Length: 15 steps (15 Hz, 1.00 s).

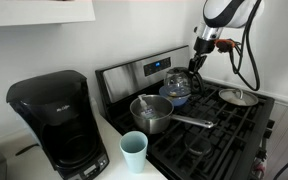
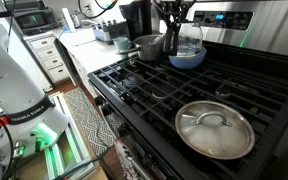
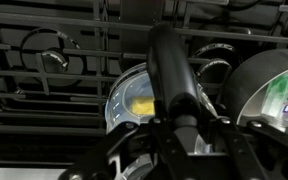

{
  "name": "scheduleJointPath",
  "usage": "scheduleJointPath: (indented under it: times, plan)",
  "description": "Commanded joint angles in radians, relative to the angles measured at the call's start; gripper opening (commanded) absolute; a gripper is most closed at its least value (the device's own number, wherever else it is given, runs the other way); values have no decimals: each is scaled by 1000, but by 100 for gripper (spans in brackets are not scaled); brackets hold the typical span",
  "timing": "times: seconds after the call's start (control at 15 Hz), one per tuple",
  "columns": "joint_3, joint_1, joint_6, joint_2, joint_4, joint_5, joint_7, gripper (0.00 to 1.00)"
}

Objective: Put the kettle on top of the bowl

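I should next move my gripper gently down and slightly outward over the small blue bowl (image 2: 187,61) (image 3: 136,102). Then I should let go of the kettle's handle, because the bowl is already under the glass.
The clear-glass kettle (image 1: 180,84) with its dark handle sits directly over the small blue bowl (image 1: 178,98) on the stove's back burner. In an exterior view the kettle (image 2: 188,38) seems to rest on the bowl's rim (image 2: 188,60). My gripper (image 2: 171,27) comes down from above and is shut on the kettle's handle; it also shows in an exterior view (image 1: 195,64). In the wrist view the dark handle (image 3: 174,75) runs between my jaws (image 3: 184,135), and a small yellow item in the bowl shows through the glass.
A steel saucepan (image 1: 151,113) with a long handle stands just in front of the bowl, also seen in an exterior view (image 2: 149,45). A steel lid (image 2: 216,128) lies on another burner. A light-blue cup (image 1: 134,151) and a black coffee maker (image 1: 54,120) stand on the counter.
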Motion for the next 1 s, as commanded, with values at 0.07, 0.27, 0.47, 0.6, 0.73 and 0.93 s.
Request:
scheduleJointPath:
  times: [0.07,0.27,0.47,0.6,0.73,0.93]
  plan:
    - [8,-3,-7,37,58,37,-32,9]
    - [13,-6,-13,63,85,37,-28,9]
    - [17,-12,-16,94,108,36,-26,9]
    - [20,-17,-13,111,120,39,-26,9]
    - [22,-23,-22,130,138,45,-24,9]
    - [25,-31,-39,147,160,62,-22,60]
